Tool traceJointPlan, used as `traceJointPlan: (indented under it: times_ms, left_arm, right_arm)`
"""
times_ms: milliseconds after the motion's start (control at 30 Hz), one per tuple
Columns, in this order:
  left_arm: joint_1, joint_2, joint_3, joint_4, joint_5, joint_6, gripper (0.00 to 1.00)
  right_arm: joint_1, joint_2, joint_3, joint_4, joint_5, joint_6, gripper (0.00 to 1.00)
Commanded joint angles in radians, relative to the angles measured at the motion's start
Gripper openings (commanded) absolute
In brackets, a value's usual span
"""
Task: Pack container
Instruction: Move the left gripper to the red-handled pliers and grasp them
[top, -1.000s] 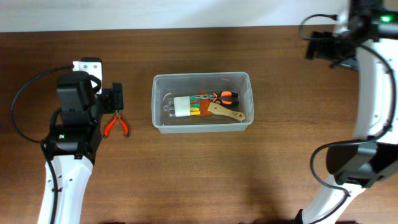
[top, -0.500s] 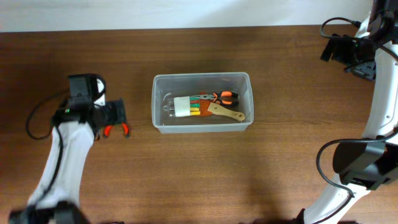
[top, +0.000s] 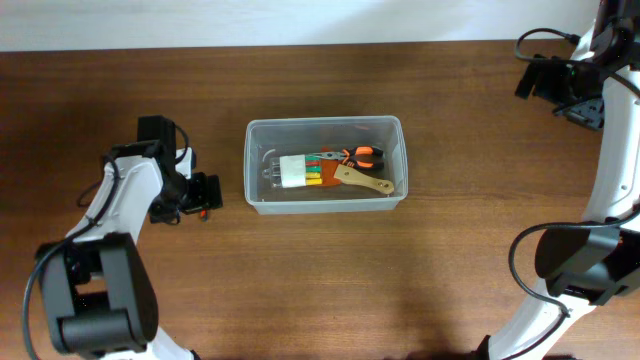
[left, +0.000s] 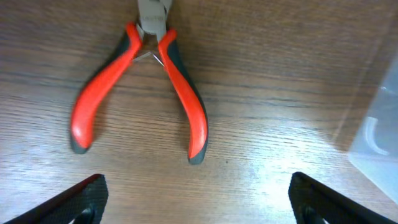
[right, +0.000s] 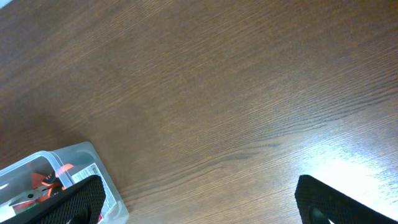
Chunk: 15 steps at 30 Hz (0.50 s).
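My left gripper should go down to the red-handled pliers (left: 180, 93) and close on the handle nearer the bin, because that handle lines up between the open fingers.
The container (top: 325, 122), a large clear bin, stands mid-table and holds a small clear case with coloured pieces (top: 296, 172), orange-and-black pliers (top: 357, 155) and a wooden-handled tool (top: 367, 182). Red-handled pliers (left: 180, 93) lie on the table left of the bin, handles spread. My left gripper (top: 203, 192) is open just above them, fingers wide apart and empty in the left wrist view (left: 199, 202). The bin's wall shows at the right edge of that view (left: 380, 124). My right gripper (top: 535, 80) is open and empty at the far right, high over bare wood (right: 199, 199).
The bin's corner (right: 74, 163) shows at the lower left of the right wrist view. The brown wooden table (top: 320, 280) runs to a pale wall at the back. My left arm covers most of the red pliers in the overhead view.
My left arm has swung right and lowered its gripper over the red pliers. My right arm pulled back to the far right, then held still.
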Motion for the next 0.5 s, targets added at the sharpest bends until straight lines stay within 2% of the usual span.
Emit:
traceJointPlan:
  times_ms: [0, 100, 400, 467]
  left_arm:
    - [-0.001, 0.042, 0.014, 0.023, 0.037, -0.031, 0.84]
    - [-0.001, 0.056, 0.014, 0.037, 0.036, -0.056, 0.80]
    - [-0.001, 0.119, 0.014, 0.074, 0.018, -0.056, 0.80]
    - [-0.001, 0.135, 0.014, 0.084, 0.010, -0.056, 0.76]
  right_arm:
    - [-0.002, 0.018, -0.008, 0.000, -0.006, 0.005, 0.98]
    - [-0.002, 0.018, -0.008, 0.000, -0.006, 0.005, 0.98]
    - [-0.002, 0.018, -0.008, 0.000, -0.006, 0.005, 0.98]
    - [-0.002, 0.018, -0.008, 0.000, -0.006, 0.005, 0.98]
